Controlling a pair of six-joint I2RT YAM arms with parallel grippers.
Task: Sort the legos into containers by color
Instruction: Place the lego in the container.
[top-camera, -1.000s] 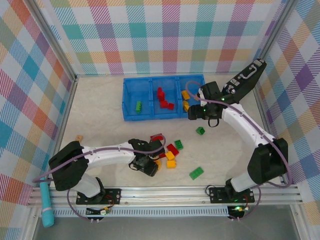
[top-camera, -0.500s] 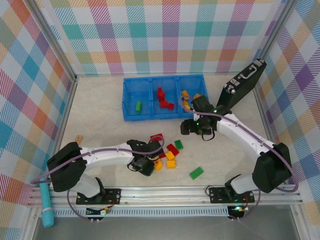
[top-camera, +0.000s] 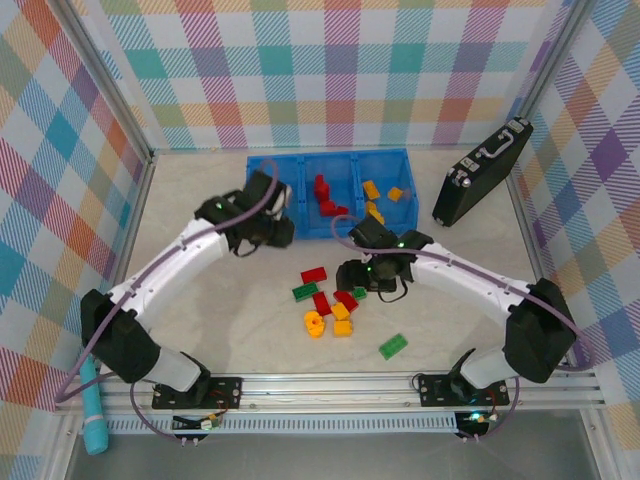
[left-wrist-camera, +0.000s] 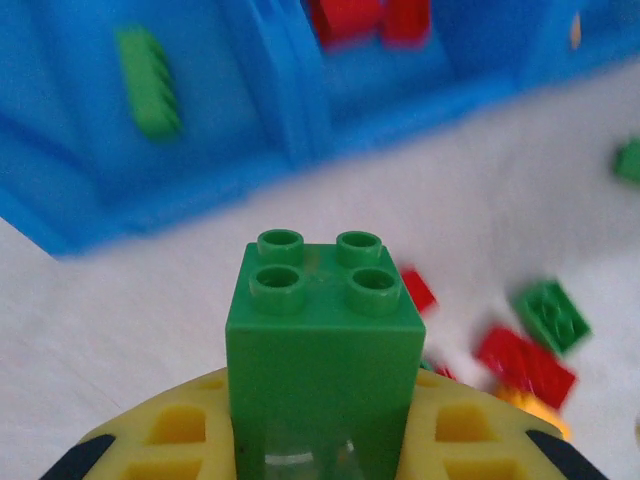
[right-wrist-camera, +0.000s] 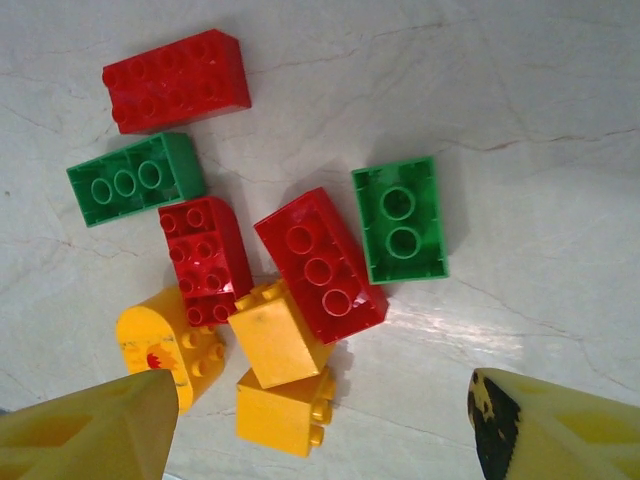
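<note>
A green lego lies in the blue end section already, so my left gripper will go outward past it over the section's far part (top-camera: 286, 172), lower and release.
My left gripper (top-camera: 264, 226) is shut on a green lego (left-wrist-camera: 322, 340), studs pointing away, just in front of the left compartment of the blue containers (top-camera: 327, 156). In the left wrist view that compartment (left-wrist-camera: 230, 150) holds one green lego (left-wrist-camera: 148, 82). Red legos (top-camera: 322, 190) lie in the middle compartment and yellow ones (top-camera: 372, 190) in the right. My right gripper (top-camera: 365, 276) hovers open and empty over the floor pile. Between its fingertips (right-wrist-camera: 90, 430) lie red (right-wrist-camera: 320, 262), green (right-wrist-camera: 400, 220) and yellow (right-wrist-camera: 275, 345) legos. One more green lego (top-camera: 392, 346) lies apart.
A black hard case (top-camera: 482, 172) stands at the back right beside the bin. A teal tool (top-camera: 93, 410) lies outside the front left rail. Checkered walls enclose the table on three sides.
My left arm has shut on a green lego at the pile and carried it up to the bin's left compartment. My right arm has moved from the right compartment down over the pile.
</note>
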